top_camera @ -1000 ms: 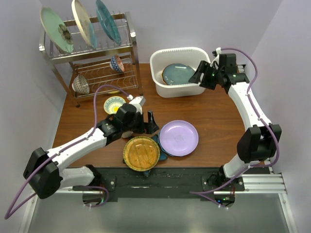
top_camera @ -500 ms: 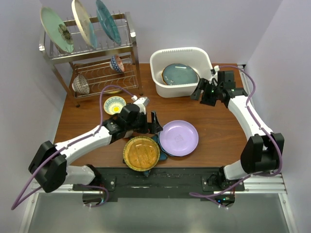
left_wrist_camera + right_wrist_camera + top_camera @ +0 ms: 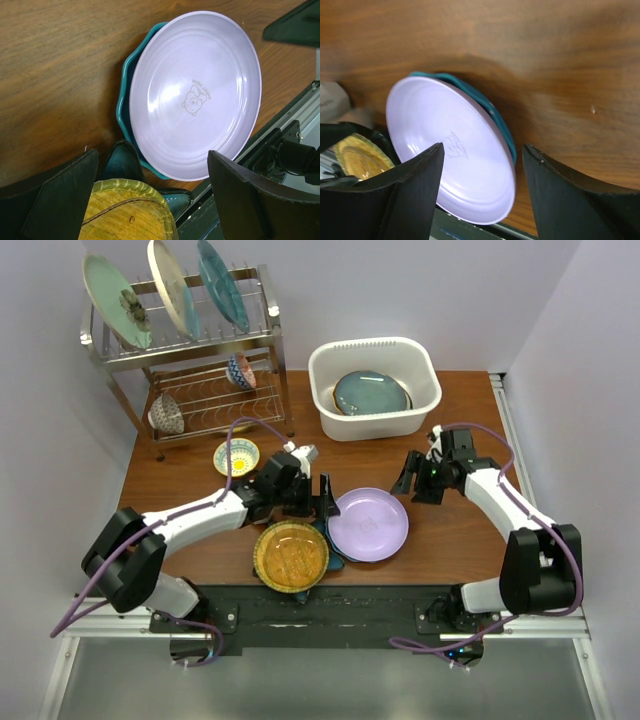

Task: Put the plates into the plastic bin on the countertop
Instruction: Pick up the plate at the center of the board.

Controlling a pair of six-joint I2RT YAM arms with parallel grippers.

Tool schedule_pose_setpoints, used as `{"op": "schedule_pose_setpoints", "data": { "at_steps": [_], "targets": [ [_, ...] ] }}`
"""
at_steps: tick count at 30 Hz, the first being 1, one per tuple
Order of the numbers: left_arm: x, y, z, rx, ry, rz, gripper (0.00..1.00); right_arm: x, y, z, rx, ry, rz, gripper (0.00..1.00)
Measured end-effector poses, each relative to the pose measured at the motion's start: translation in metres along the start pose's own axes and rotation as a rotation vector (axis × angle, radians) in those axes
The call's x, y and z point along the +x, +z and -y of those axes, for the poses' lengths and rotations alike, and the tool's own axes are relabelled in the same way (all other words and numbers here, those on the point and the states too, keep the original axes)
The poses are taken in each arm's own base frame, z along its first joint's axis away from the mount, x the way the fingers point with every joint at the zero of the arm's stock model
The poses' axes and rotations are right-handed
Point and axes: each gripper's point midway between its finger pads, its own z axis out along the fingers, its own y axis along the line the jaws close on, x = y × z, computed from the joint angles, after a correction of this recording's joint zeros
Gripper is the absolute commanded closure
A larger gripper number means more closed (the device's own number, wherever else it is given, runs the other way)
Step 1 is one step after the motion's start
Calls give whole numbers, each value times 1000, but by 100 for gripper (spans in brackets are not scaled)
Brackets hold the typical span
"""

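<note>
My right gripper is open above the lavender plate's rim, which shows between its fingers, so it will go down and move back onto that rim next.
A lavender plate (image 3: 368,524) lies on the countertop (image 3: 460,530), stacked on a teal plate (image 3: 331,546) with a wavy rim. An amber plate (image 3: 290,555) sits on a separate, star-shaped dark teal dish near the front edge. A dark teal plate (image 3: 370,393) lies in the white plastic bin (image 3: 378,426). My left gripper (image 3: 324,498) hangs open and empty by the lavender plate's left rim. In the left wrist view the lavender plate (image 3: 195,95) and amber plate (image 3: 130,210) lie below the left gripper (image 3: 152,156). My right gripper (image 3: 413,481), open and empty, is just right of the lavender plate (image 3: 450,150).
A steel wire rack (image 3: 255,335) at the back left holds three upright plates (image 3: 170,285) on top and small bowls (image 3: 242,370) below. A patterned bowl (image 3: 237,455) sits on the wood near my left arm. The black front edge (image 3: 330,605) runs close to the plates.
My right arm has drawn back from the bin toward the lavender plate's right side, jaws narrowing slightly. My left gripper has slid right, closer to the lavender plate.
</note>
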Motion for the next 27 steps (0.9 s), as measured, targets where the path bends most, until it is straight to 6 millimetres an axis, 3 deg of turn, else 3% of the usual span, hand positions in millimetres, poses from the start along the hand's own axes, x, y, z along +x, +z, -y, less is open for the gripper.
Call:
{"op": "schedule_pose_setpoints", "data": {
  "at_steps": [8,27],
  "targets": [
    [-4,-1,10,25,11,5,9,33,5,18,24,5,-54,34],
    [18,22,40,68,65,-78,10,54,11,23,-5,6,-73,43]
  ]
}}
